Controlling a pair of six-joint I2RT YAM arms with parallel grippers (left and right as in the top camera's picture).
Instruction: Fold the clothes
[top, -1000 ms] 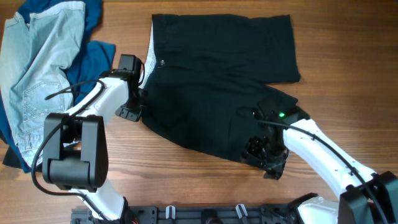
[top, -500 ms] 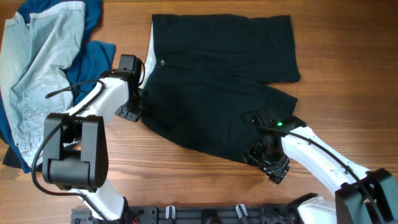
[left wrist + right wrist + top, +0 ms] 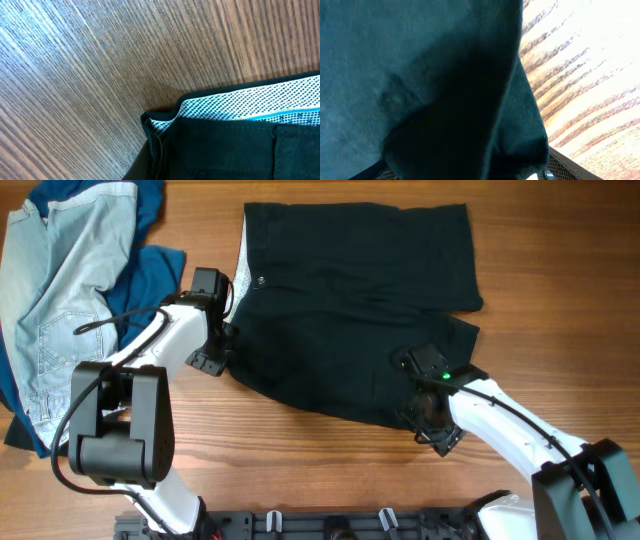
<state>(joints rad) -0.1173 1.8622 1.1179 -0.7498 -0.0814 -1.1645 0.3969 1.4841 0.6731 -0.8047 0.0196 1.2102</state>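
Observation:
The left gripper next lifts the waistband's near corner and carries it outward. It then lowers and releases it near the waistband's far corner (image 3: 252, 210), which lies outward, to fold the flat shorts.
The black shorts (image 3: 350, 300) lie spread flat mid-table, with the pale dotted waistband (image 3: 240, 107) and a small button (image 3: 261, 280) at their left end. My left gripper (image 3: 212, 358) is at the waistband's near corner, shut on that edge; its fingertips show at the bottom edge of the left wrist view. My right gripper (image 3: 432, 425) is at the near leg hem. In the right wrist view the dark cloth (image 3: 420, 75) is bunched over and between the jaws, which stand wide apart. Two mesh finger pads show at the edge.
Light-blue denim shorts (image 3: 60, 290) lie on a dark-blue garment (image 3: 155, 265) at the table's far left. Bare wooden table (image 3: 560, 300) extends to the right of the black shorts. A black rail (image 3: 330, 525) runs along the near edge.
My right gripper has moved up and left into the near leg hem, pushing that hem inward. The left arm and waistband have not moved.

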